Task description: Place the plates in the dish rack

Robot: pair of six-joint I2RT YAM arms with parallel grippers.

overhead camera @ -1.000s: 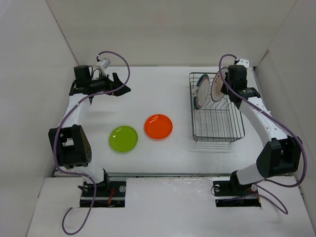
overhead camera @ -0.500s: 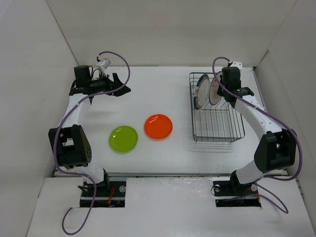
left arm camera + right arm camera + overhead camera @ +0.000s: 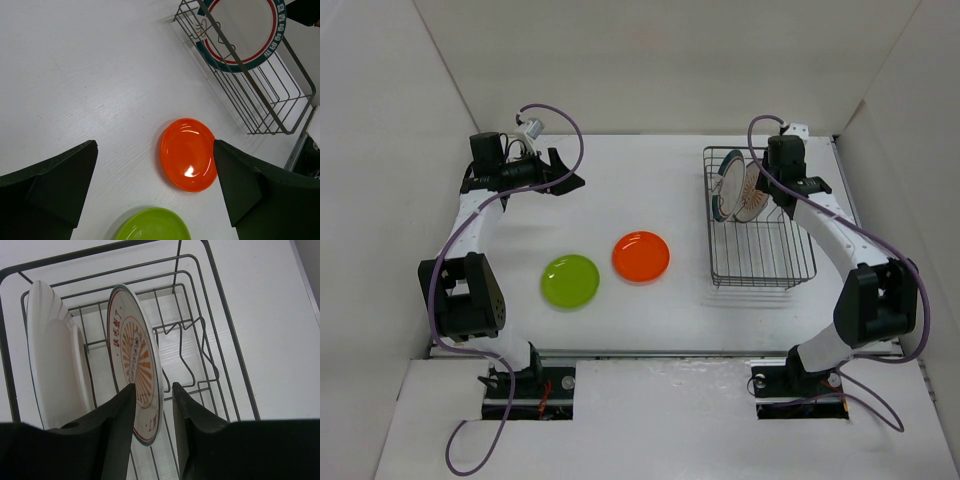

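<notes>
My open left gripper needs to go back and down onto the lime green plate's far rim, since that rim is clear, away from the orange plate (image 3: 641, 256).
The black wire dish rack (image 3: 761, 283) stands at the right. The white plate with the dark green rim (image 3: 727, 190) stands upright in its far end. The sunburst plate (image 3: 754, 190) stands just beside it, tilted a little. In the right wrist view my right gripper (image 3: 154, 386) straddles the sunburst plate's (image 3: 135, 360) rim, its jaws slightly parted with a gap on the right side. The green-rimmed plate's back (image 3: 55, 355) is to the left. The orange plate (image 3: 641, 256) and the lime green plate (image 3: 570, 281) lie flat mid-table. My left gripper (image 3: 570, 172) is open and empty at the back left.
In the left wrist view my left gripper (image 3: 155, 143) frames the orange plate (image 3: 189, 155), the lime plate (image 3: 152, 227) and the rack (image 3: 260, 100) with the green-rimmed plate (image 3: 245, 35). White walls enclose the table. The rack's near slots (image 3: 225, 320) hold nothing.
My right gripper has moved left and deeper into the rack with the sunburst plate, which now stands closer to the green-rimmed plate. The left arm has not moved.
</notes>
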